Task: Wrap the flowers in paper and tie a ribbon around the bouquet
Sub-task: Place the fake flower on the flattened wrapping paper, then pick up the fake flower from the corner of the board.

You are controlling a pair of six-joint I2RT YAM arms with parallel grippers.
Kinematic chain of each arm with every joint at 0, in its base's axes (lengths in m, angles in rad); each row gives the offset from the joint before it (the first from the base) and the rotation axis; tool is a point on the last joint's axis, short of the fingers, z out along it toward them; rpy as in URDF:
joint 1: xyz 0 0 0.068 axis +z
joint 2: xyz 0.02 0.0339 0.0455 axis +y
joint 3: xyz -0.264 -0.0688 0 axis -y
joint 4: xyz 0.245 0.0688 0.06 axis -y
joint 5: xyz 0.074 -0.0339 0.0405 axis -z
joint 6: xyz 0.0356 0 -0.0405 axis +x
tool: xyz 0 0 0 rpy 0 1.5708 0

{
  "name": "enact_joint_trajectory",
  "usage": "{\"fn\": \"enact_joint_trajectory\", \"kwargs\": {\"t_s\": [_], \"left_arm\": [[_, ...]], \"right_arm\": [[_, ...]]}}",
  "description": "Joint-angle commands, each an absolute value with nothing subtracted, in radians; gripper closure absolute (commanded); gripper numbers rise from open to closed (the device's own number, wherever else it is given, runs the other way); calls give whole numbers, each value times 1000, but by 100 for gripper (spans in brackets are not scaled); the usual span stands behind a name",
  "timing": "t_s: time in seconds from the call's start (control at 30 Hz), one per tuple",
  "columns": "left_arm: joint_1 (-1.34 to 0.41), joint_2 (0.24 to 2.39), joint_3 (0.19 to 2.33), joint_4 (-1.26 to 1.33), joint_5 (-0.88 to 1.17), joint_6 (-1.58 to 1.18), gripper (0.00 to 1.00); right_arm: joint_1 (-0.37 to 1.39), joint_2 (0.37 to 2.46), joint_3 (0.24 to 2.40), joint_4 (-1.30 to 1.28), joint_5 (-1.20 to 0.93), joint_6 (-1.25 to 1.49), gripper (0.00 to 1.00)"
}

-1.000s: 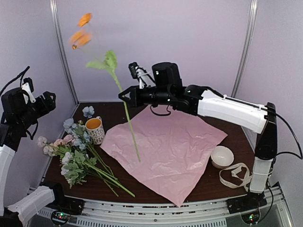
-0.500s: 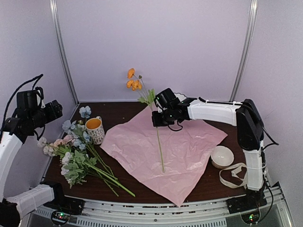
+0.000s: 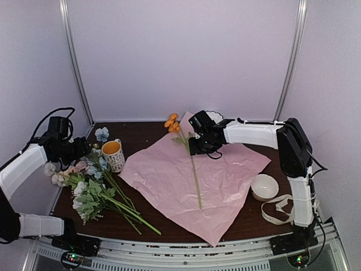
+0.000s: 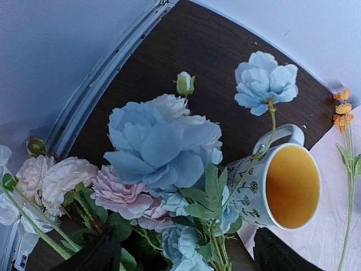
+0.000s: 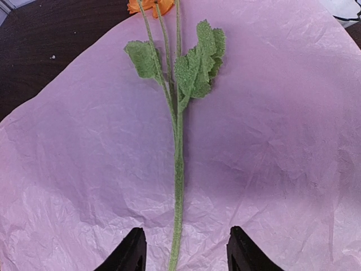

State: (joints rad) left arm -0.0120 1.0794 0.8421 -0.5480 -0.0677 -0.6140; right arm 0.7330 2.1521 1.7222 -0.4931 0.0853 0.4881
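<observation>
Next, my left gripper lowers and eases outward onto the large blue bloom of the heap of flowers, since that bloom stands just ahead of its open fingers.
The paper lies flat on the table, pink side up. One orange-bloomed flower lies on the paper, blooms at the far corner. My right gripper hovers low over its stem, open, with the stem lying free between the fingers. The other flowers lie in a bunch at the left. My left gripper hangs open just above their blue and pink heads, holding nothing. The cream ribbon lies at the front right. The bunch is in view.
A patterned mug with a yellow inside stands between the bunch and the paper's left edge. A white bowl sits right of the paper, beside the ribbon. Booth walls close in the back and sides.
My right gripper brought the orange flower down from the air, laid it on the paper and opened, letting it go. My left arm dropped toward the flower bunch.
</observation>
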Motion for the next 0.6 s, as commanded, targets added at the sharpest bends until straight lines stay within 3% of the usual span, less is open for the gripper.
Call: {"fn": "enact_joint_trajectory", "kwargs": {"t_s": [0.0, 0.27, 0.37, 0.43, 0.47, 0.5, 0.57], "left_arm": [[-9, 1172, 876, -437, -113, -647, 15], [-6, 1444, 982, -419, -175, -629, 17], [-6, 1525, 1010, -413, -163, -635, 24], [-5, 1535, 1015, -408, -173, -637, 45], [-6, 1526, 1015, -414, -190, -639, 68], [-5, 1505, 1012, -417, -215, -643, 84], [-5, 1443, 996, -416, -266, -643, 100]], "right_arm": [[733, 2061, 1677, -471, 120, 460, 50], [736, 2007, 1584, -433, 93, 449, 51], [736, 1992, 1557, -418, 90, 444, 52], [736, 1987, 1554, -423, 84, 437, 52], [737, 1983, 1553, -426, 80, 433, 52], [738, 1978, 1551, -428, 79, 431, 52], [741, 1964, 1543, -427, 77, 423, 52]]}}
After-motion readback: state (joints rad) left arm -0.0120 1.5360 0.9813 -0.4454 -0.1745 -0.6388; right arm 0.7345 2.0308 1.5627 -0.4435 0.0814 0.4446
